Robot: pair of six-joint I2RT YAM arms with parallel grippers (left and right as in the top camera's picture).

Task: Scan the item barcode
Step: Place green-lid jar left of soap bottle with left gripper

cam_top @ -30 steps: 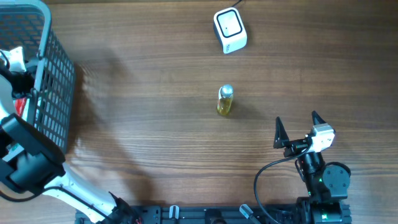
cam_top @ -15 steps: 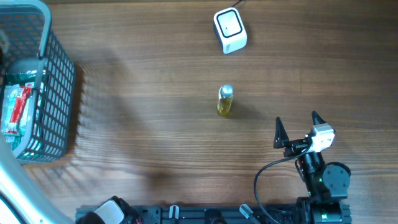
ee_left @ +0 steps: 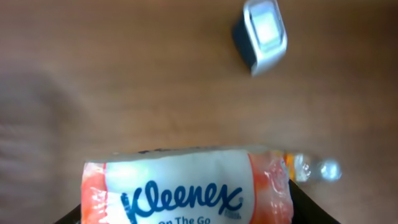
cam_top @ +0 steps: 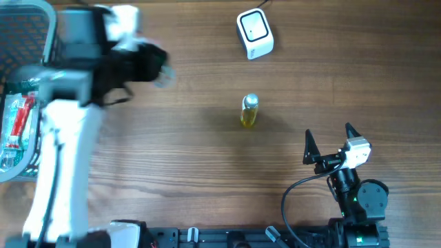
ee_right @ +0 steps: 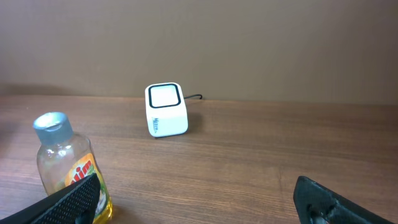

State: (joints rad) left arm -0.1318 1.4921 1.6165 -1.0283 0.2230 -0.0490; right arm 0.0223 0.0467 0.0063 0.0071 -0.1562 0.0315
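Observation:
Next, the left gripper moves across and down onto the bare tabletop (cam_top: pixel 223 111) beside the bottle, since that spot is below it, to its right in the overhead view.
My left gripper (ee_left: pixel 186 213) is shut on a Kleenex tissue pack (ee_left: pixel 186 183), white with orange ends, which fills the bottom of the left wrist view. From overhead the left gripper (cam_top: pixel 155 67) hangs blurred over the table's upper left. The white scanner (cam_top: pixel 255 33) stands at the far middle; it also shows ahead of the pack in the left wrist view as a scanner (ee_left: pixel 264 34). A small bottle of yellow liquid (cam_top: pixel 249 111) stands mid-table. My right gripper (cam_top: pixel 329 141) rests open near the front right, with the bottle (ee_right: pixel 68 165) beside its left finger.
A grey plastic basket (cam_top: pixel 27 14) sits at the far left edge, holding a red packet (cam_top: pixel 17 120) and other items. The scanner's cable runs off the far edge. The right arm's base (cam_top: pixel 358 200) stands at the front edge.
My left arm has swung out of the basket and rightward over the table, carrying the tissue pack. The right arm, bottle and scanner have not moved.

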